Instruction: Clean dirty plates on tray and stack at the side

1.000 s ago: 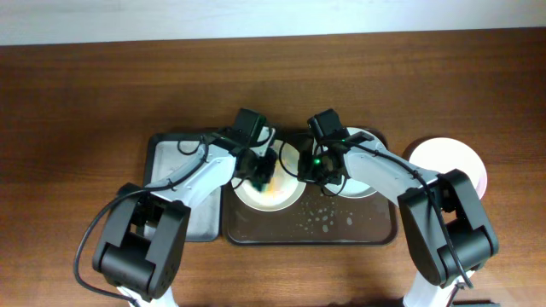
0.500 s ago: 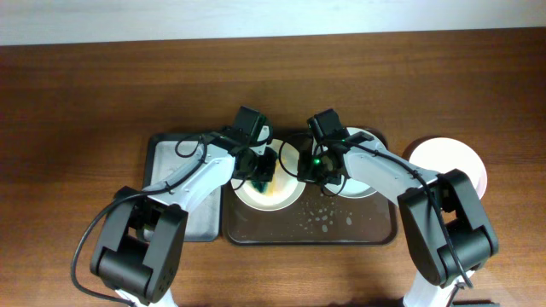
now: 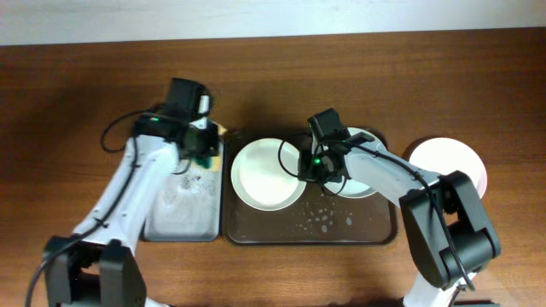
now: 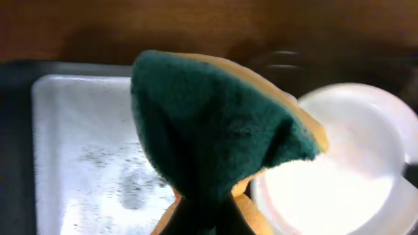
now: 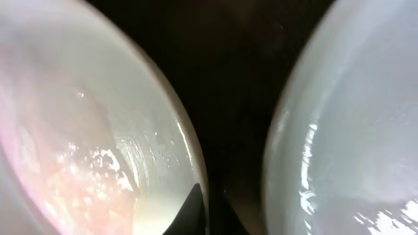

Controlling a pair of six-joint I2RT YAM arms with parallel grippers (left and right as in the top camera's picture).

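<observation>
I will move my left gripper down and back into the grey tray's soapy water and let go of the sponge (image 4: pixel 215 130), because that water is below the gripper, nearer my base.
A wiped white plate (image 3: pixel 267 174) lies at the left of the dark brown tray (image 3: pixel 341 234). My right gripper (image 3: pixel 309 165) is shut on its right rim (image 5: pixel 196 176). A second plate (image 3: pixel 363 181) sits at the tray's right, partly under the right arm, and shows in the right wrist view (image 5: pixel 346 130). A third plate (image 3: pixel 450 159) rests on the table right of the tray. My left gripper (image 3: pixel 202 155) is shut on a green and yellow sponge (image 4: pixel 215 130) and holds it above the grey tray (image 3: pixel 166 213). The left wrist view shows the first plate (image 4: pixel 339 163) to the right.
The grey tray with white lining (image 4: pixel 78 150) has dark specks and wet streaks. Water droplets (image 3: pixel 322 217) lie on the brown tray's front middle. Bare wooden table (image 3: pixel 68 102) surrounds both trays.
My left gripper has lifted the sponge off the left plate and swung left over the grey tray. The plate now shows white. The right gripper has not moved.
</observation>
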